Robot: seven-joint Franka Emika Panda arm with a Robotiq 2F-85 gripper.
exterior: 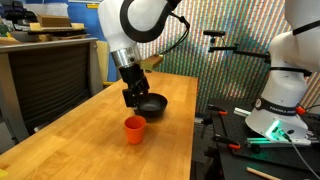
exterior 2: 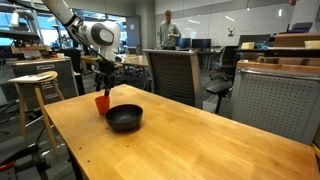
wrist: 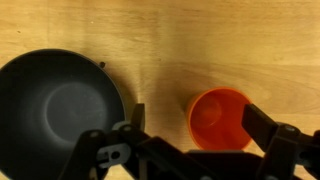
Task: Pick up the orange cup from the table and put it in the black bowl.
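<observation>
I will next move my open gripper down onto the cup's rim at the side by the bowl, since that part of the rim is directly below it, between its spread fingers.
The orange cup (exterior: 134, 129) stands upright and empty on the wooden table (exterior: 80, 140); it also shows in an exterior view (exterior 2: 102, 102) and in the wrist view (wrist: 219, 116). The black bowl (exterior: 152, 104) sits beside it, empty, seen also in an exterior view (exterior 2: 125, 118) and at the left of the wrist view (wrist: 58, 100). My gripper (exterior: 131, 100) hangs above the table between cup and bowl. In the wrist view its fingers (wrist: 195, 120) are spread wide, with the cup near the right finger. It holds nothing.
A grey cabinet (exterior 2: 275, 100) stands at the table's far side. Office chairs (exterior 2: 172, 75) and a wooden stool (exterior 2: 37, 85) stand around the table. My white robot base (exterior: 280, 100) sits on a black bench beside the table edge.
</observation>
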